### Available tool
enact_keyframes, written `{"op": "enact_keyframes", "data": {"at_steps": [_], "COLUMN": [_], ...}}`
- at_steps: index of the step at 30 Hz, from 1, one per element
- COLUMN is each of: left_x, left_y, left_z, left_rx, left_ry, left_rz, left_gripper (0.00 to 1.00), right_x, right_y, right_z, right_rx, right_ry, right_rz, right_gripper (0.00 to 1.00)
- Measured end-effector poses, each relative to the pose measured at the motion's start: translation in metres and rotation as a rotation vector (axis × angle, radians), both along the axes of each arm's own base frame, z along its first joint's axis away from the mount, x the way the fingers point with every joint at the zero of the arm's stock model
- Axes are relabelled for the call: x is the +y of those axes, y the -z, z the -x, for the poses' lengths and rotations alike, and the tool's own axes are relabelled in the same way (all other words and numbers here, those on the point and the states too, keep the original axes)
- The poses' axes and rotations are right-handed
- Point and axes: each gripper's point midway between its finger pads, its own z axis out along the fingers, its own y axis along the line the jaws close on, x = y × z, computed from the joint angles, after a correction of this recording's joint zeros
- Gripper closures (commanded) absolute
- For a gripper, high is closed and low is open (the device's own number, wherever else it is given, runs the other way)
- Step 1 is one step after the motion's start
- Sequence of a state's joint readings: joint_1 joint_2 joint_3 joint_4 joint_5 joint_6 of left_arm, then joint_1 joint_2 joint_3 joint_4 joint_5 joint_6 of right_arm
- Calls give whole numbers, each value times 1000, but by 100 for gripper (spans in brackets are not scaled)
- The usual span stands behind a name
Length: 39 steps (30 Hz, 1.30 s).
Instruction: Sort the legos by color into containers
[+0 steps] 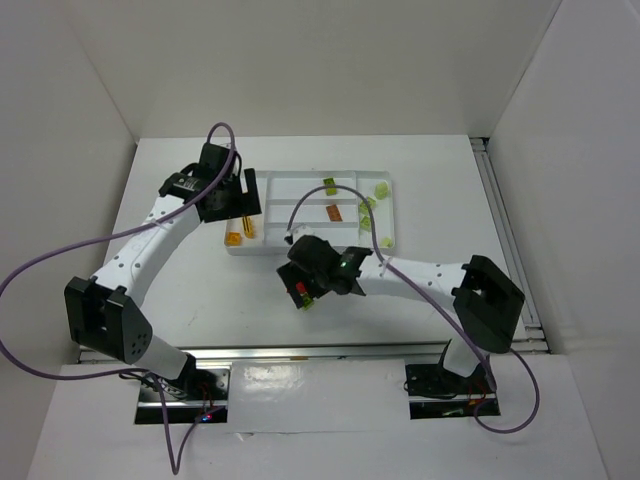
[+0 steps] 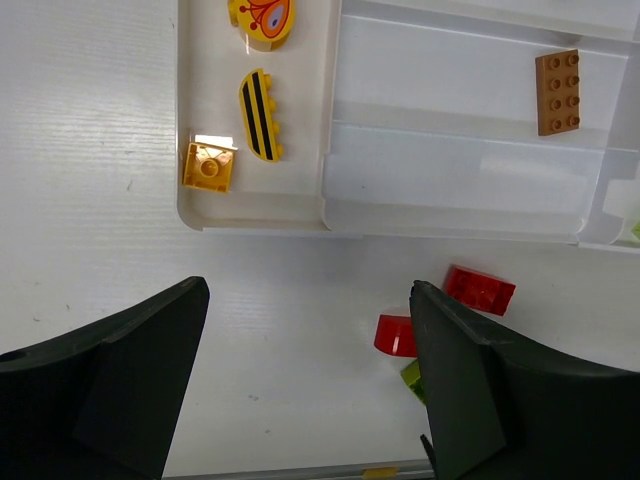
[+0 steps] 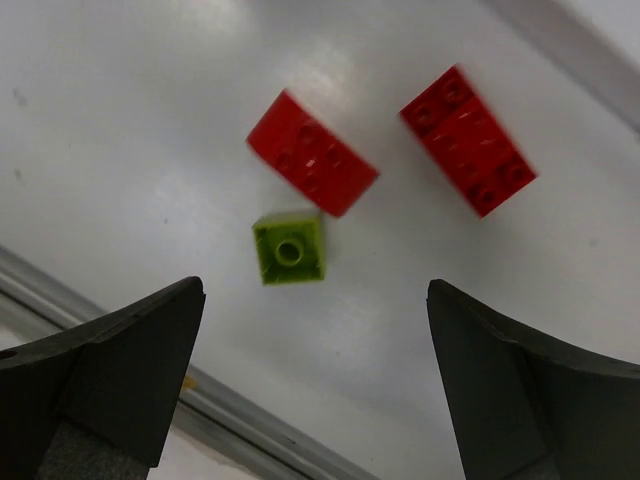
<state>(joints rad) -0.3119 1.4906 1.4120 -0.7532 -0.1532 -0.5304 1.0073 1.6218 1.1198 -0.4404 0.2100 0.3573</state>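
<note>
The bright green brick (image 3: 289, 249) is below my right gripper and fits between its fingers, so my right gripper should next lower over it with one finger on each side.
The white tray (image 1: 300, 190) lies at the table's middle. Its left compartment (image 2: 300, 205) holds an oval yellow piece (image 2: 262, 15), a striped yellow piece (image 2: 260, 115) and a small yellow brick (image 2: 208, 167). A brown brick (image 2: 557, 92) lies in a middle compartment. Pale green bricks (image 1: 380, 188) lie at the tray's right end. Two red bricks (image 3: 312, 153) (image 3: 468, 140) and a bright green brick (image 3: 289, 249) lie on the table in front of the tray. My right gripper (image 3: 315, 380) hovers open above them, holding nothing. My left gripper (image 2: 310, 380) is open and holds nothing, above the tray's far left corner.
A metal rail (image 3: 250, 420) runs along the table's near edge, close to the green brick. White walls enclose the table at the back and on both sides. The right arm (image 1: 420, 272) stretches across the table in front of the tray.
</note>
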Motion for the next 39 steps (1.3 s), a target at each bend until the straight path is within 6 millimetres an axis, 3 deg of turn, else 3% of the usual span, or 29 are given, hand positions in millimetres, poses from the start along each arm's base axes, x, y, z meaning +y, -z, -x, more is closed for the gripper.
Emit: {"op": "enact_keyframes", "data": {"at_steps": [2, 4, 6, 10, 12, 17, 18, 21, 22, 25, 28, 30, 32, 35, 39], "left_x": [0, 1, 2, 6, 7, 8, 8, 8, 8, 8, 9, 10, 13, 17, 20], "left_y": [0, 0, 0, 0, 0, 0, 0, 0, 0, 0, 0, 0, 0, -1, -1], "left_z": [-1, -2, -2, -4, -4, -4, -4, -4, -4, -4, -4, -5, -6, -7, -9], "left_rx": [-2, -5, -8, -11, -12, -12, -12, -12, -12, -12, -13, -14, -16, -16, -20], "left_ry": [-3, -7, -13, -28, -31, -29, -27, -27, -27, -27, -30, -37, -48, -72, -87], "left_rz": [-1, -3, -8, -16, -18, -19, -21, -21, -22, -22, -25, -29, -31, -25, -21], "left_gripper": [7, 7, 7, 7, 7, 7, 7, 7, 7, 7, 7, 7, 6, 6, 6], "right_x": [3, 6, 10, 17, 20, 19, 18, 18, 17, 15, 10, 11, 13, 9, 3], "right_y": [12, 19, 23, 34, 45, 66, 69, 70, 70, 66, 46, 19, -10, -59, -92], "right_z": [19, 26, 24, 21, 21, 23, 24, 23, 23, 24, 19, 4, -27, -97, -188], "right_rx": [19, 30, 29, 34, 46, 78, 82, 76, 70, 49, 12, -28, -75, -146, -218], "right_ry": [-55, -82, -89, -104, -108, -116, -116, -114, -111, -102, -80, -51, 8, 136, 275], "right_rz": [30, 42, 29, 20, 29, 67, 72, 81, 88, 106, 108, 75, 22, -72, -139], "right_gripper": [0, 0, 6, 28, 34, 36, 42, 54, 63, 65, 65, 65, 64, 64, 59]}}
